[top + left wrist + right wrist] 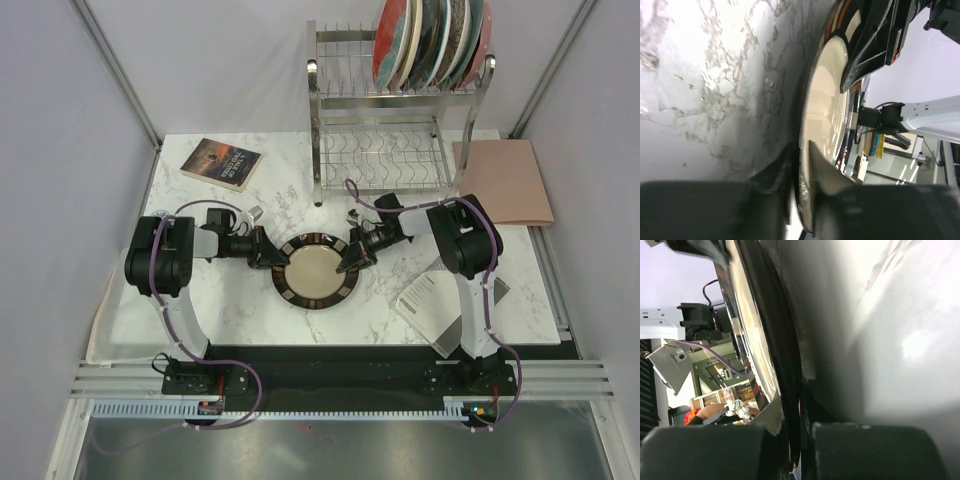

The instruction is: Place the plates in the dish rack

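Note:
My right gripper will rise and turn outward to release the dark plate in open slots (364, 66) beside the red plate, since they lie outward and above the gripper.
A dark brown plate (315, 272) with a patterned rim and cream centre lies on the marble table between both arms. My right gripper (353, 258) is shut on its right rim; in the right wrist view the dark rim (782, 335) sits pinched at the gripper (792, 407). My left gripper (272, 257) straddles the left rim. In the left wrist view the plate (827, 105) passes between the left gripper (800, 150) jaws, which stand slightly apart with a thin slit beside the rim. The dish rack (345, 95) stands at the back, with several plates (432, 42) upright in its top tier.
A book (222, 163) lies at the back left of the table. A pink folder (503, 180) rests to the right of the rack. A printed sheet (430, 300) lies by the right arm's base. The rack's lower tier (385, 160) holds nothing.

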